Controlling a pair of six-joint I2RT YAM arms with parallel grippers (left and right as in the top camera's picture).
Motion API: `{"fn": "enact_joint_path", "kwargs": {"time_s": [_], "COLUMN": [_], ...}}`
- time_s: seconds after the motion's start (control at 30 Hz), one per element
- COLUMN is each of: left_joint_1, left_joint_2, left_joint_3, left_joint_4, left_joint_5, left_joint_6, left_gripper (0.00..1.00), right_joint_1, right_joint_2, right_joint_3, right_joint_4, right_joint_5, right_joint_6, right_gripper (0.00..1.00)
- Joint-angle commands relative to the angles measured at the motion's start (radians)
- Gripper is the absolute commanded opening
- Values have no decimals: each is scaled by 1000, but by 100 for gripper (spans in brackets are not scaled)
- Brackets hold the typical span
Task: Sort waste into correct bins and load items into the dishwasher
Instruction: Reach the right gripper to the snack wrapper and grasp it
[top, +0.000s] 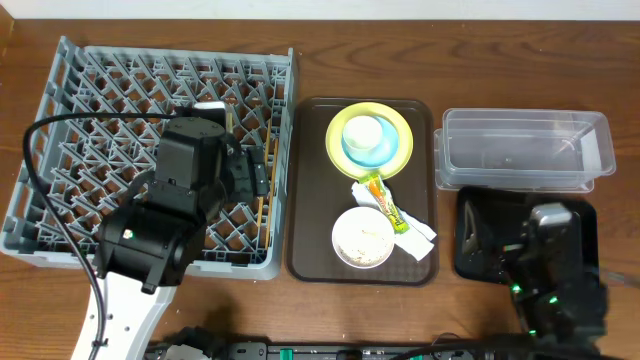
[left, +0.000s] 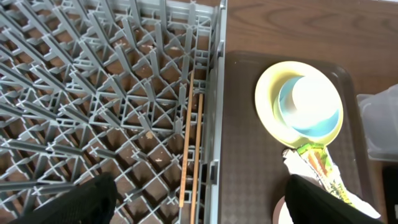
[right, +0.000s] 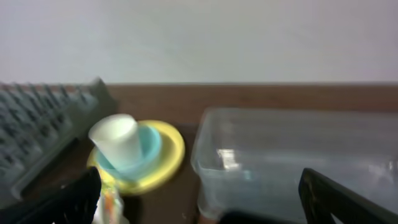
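Observation:
Next, my right gripper swings over from the black tray, tilts downward and lowers onto both, as the snack wrapper (top: 388, 203) lies uncovered on the napkin.
The wooden chopsticks (left: 191, 149) lie side by side in the grey dish rack (left: 93, 93), along its right wall; they also show in the overhead view (top: 265, 215). My left gripper (left: 199, 208) is open and empty above them, over the rack (top: 60, 120). The white cup (top: 362, 131) sits in the light blue bowl (top: 372, 152) on the yellow-green plate (top: 402, 135). The snack wrapper (top: 388, 203) lies on the napkin (top: 420, 236) beside the white bowl (top: 362, 238), which holds rice scraps. My right gripper (right: 199, 208) is open and empty over the black tray (top: 478, 240).
The dishes and waste sit on a dark brown serving tray (top: 305, 200) between the rack and the bins. The clear tub (top: 525, 150) stands behind the black tray at the right. Cables run along the table's front edge.

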Motion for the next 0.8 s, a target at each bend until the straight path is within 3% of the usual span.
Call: {"fn": "enact_joint_path", "kwargs": {"time_s": [0.0, 0.27, 0.5, 0.57, 0.63, 0.77], "left_joint_1": [4, 4, 4, 4, 4, 4], "left_joint_2": [8, 14, 14, 14, 14, 14], "left_joint_3": [21, 21, 21, 21, 21, 20], "left_joint_4": [-2, -2, -3, -3, -3, -3], "left_joint_5": [-2, -2, -2, -2, -2, -2], "left_joint_6": [-2, -2, -2, -2, -2, -2], "left_gripper": [91, 92, 93, 93, 93, 93], "right_joint_1": [-4, 102, 259, 279, 294, 318], "right_joint_2": [274, 852, 1157, 1213, 1267, 1347], "right_joint_3": [295, 822, 873, 872, 872, 864], "right_joint_4": [-181, -774, -824, -811, -806, -764], "right_joint_5": [-136, -198, -312, -293, -246, -117], "right_joint_6": [-43, -156, -164, -164, -158, -100], "right_gripper": [99, 99, 98, 73, 58, 54]}}
